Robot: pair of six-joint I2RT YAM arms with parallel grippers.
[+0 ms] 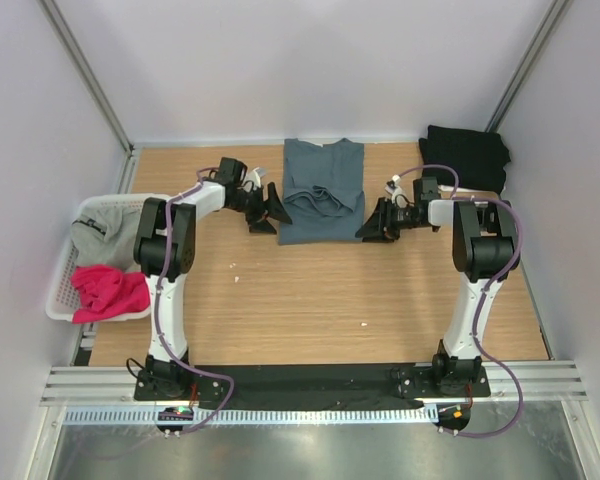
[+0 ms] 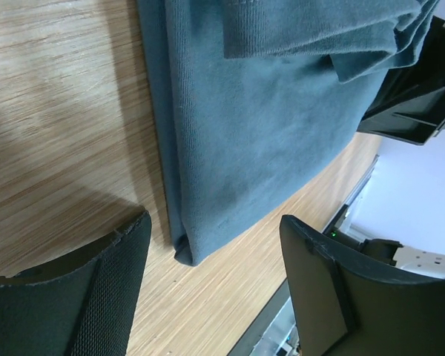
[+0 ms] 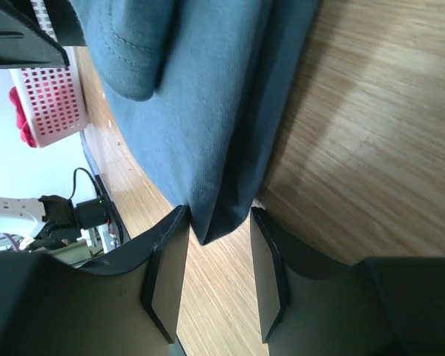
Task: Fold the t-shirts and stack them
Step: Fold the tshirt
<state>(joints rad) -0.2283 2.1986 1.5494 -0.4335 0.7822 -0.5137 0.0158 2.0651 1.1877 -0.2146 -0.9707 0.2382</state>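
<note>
I should next move my left gripper slightly back and close it on the shirt's near corner (image 1: 281, 242) (image 2: 188, 251), which is between its open fingers, a little back of their middle.
The slate blue-grey t-shirt (image 1: 320, 190) lies partly folded at the back middle of the table, with bunched folds on top. My left gripper (image 1: 270, 214) is at its left near corner. In the left wrist view the gripper (image 2: 215, 221) is wide open, and the shirt's corner (image 2: 208, 148) lies between the fingers without touching them. My right gripper (image 1: 371, 227) is at the right near corner. Its fingers (image 3: 167, 274) are open, narrower, with the shirt's corner (image 3: 208, 148) just between the tips. The black t-shirt (image 1: 467, 155) lies at the back right.
A white slatted basket (image 1: 58, 290) stands at the table's left edge. It holds the light grey t-shirt (image 1: 105, 232) and the bright pink t-shirt (image 1: 110, 292). White walls enclose the back and sides. A metal rail runs along the near edge (image 1: 310, 385).
</note>
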